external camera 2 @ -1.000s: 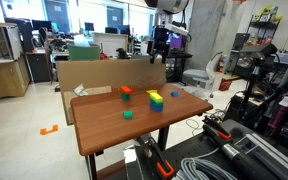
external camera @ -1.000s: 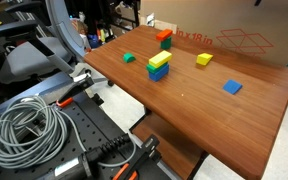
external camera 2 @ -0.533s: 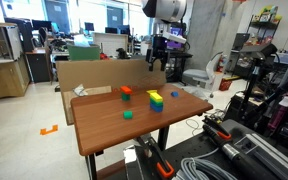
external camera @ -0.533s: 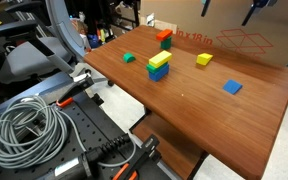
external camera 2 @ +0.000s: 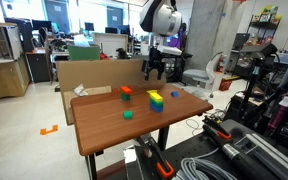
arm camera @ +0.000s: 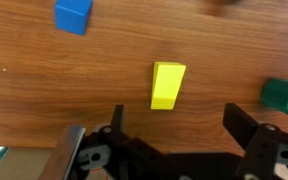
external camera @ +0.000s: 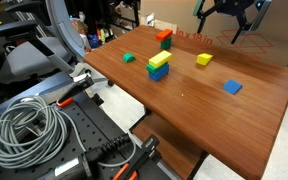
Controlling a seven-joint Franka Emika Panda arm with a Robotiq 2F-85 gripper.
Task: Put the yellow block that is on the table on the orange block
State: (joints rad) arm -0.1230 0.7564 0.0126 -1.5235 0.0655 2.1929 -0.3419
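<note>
The robot should next lower its open gripper until the fingers are around the small yellow block's sides, since the block lies below the gripper with bare wood around it.
The small yellow block [external camera: 204,60] lies on the wooden table [external camera: 184,115], to the right of a stack with a yellow bar [external camera: 159,60] on top. The orange block [external camera: 165,36] sits at the table's far edge; it also shows in an exterior view [external camera 2: 126,91]. My gripper [external camera: 219,25] hangs open and empty above the table, over the yellow block's area, as an exterior view [external camera 2: 156,70] also shows. In the wrist view the yellow block [arm camera: 167,85] lies on bare wood just ahead of my open gripper [arm camera: 181,125], between the lines of the two fingers.
A blue block [external camera: 232,88] lies near the right side, also in the wrist view [arm camera: 73,15]. A green block [external camera: 129,58] sits left of the stack. A green piece [arm camera: 277,95] shows at the wrist view's right edge. A cardboard box [external camera: 249,40] stands behind the table.
My gripper has come down from above the picture's top edge into view, lower and closer to the table over the yellow block. The blocks have not moved.
</note>
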